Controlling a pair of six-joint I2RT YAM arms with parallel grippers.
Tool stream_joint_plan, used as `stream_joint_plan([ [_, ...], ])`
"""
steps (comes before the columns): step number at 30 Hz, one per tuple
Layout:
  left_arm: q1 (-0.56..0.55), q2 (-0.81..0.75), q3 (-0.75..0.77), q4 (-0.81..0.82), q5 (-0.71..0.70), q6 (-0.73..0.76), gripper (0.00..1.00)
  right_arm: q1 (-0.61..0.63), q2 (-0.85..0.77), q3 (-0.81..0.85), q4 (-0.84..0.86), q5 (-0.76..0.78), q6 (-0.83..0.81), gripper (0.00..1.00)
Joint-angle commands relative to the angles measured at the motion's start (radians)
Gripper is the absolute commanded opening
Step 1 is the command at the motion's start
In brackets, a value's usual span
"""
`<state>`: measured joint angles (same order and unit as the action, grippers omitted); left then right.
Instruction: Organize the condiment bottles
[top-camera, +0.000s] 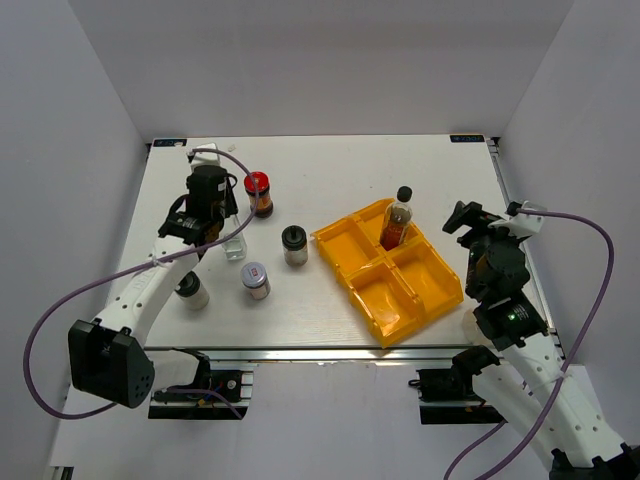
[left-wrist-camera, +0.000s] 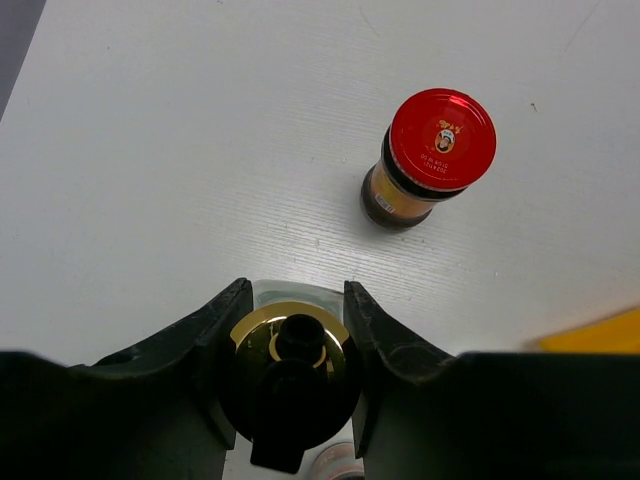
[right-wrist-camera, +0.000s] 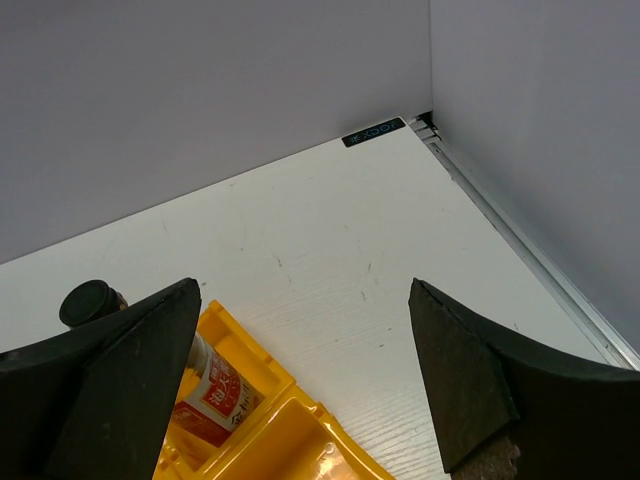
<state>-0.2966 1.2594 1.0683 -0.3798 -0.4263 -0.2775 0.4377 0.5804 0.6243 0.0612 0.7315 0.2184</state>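
Note:
I will raise my left gripper, move it to the right in the top view, lower it into the far compartment (top-camera: 373, 219) and release, as there is still room beside the sauce bottle.
My left gripper (left-wrist-camera: 295, 300) is shut on the clear glass gold-spouted bottle (left-wrist-camera: 290, 345), its fingers pressed against both sides of the neck; from above, the gripper (top-camera: 228, 232) and bottle (top-camera: 236, 247) are at the table's left. Just beyond stands the red-lidded dark jar (left-wrist-camera: 440, 140) (top-camera: 258, 193). A black-lidded shaker (top-camera: 294, 245) and a silver-lidded shaker (top-camera: 256, 281) stand to the right and nearer. A black-capped white bottle (top-camera: 192, 292) is partly hidden by the left arm. The brown black-capped sauce bottle (top-camera: 397, 220) (right-wrist-camera: 215, 385) stands in the yellow tray's far compartment. My right gripper (top-camera: 462, 222) (right-wrist-camera: 303, 300) hovers open and empty beside the tray.
The yellow four-compartment tray (top-camera: 425, 290) (right-wrist-camera: 290, 420) lies at an angle right of centre, with three compartments holding nothing. White walls close in the table on the left, back and right. The table's right edge rail (right-wrist-camera: 520, 230) runs close to the right gripper.

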Motion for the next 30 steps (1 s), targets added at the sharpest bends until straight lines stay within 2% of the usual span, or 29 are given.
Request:
stream_joint_plan([
  [1, -0.025, -0.049, 0.039, 0.002, -0.081, 0.004, 0.0, -0.008, 0.001, 0.0, 0.052, 0.048, -0.017, 0.9],
  [10, -0.036, -0.091, 0.286, -0.015, -0.226, 0.0, 0.0, -0.01, 0.006, -0.002, 0.057, 0.034, -0.027, 0.89],
  [18, -0.067, -0.017, 0.47, 0.1, -0.143, 0.012, 0.0, -0.013, 0.009, 0.003, 0.049, -0.018, -0.028, 0.89],
  [25, -0.174, 0.22, 0.671, 0.205, -0.009, -0.002, 0.0, -0.043, 0.059, 0.034, -0.017, 0.107, 0.039, 0.89],
  [30, -0.284, 0.408, 0.85, 0.24, 0.034, 0.02, 0.0, -0.096, 0.065, 0.075, -0.202, 0.239, 0.194, 0.89],
])
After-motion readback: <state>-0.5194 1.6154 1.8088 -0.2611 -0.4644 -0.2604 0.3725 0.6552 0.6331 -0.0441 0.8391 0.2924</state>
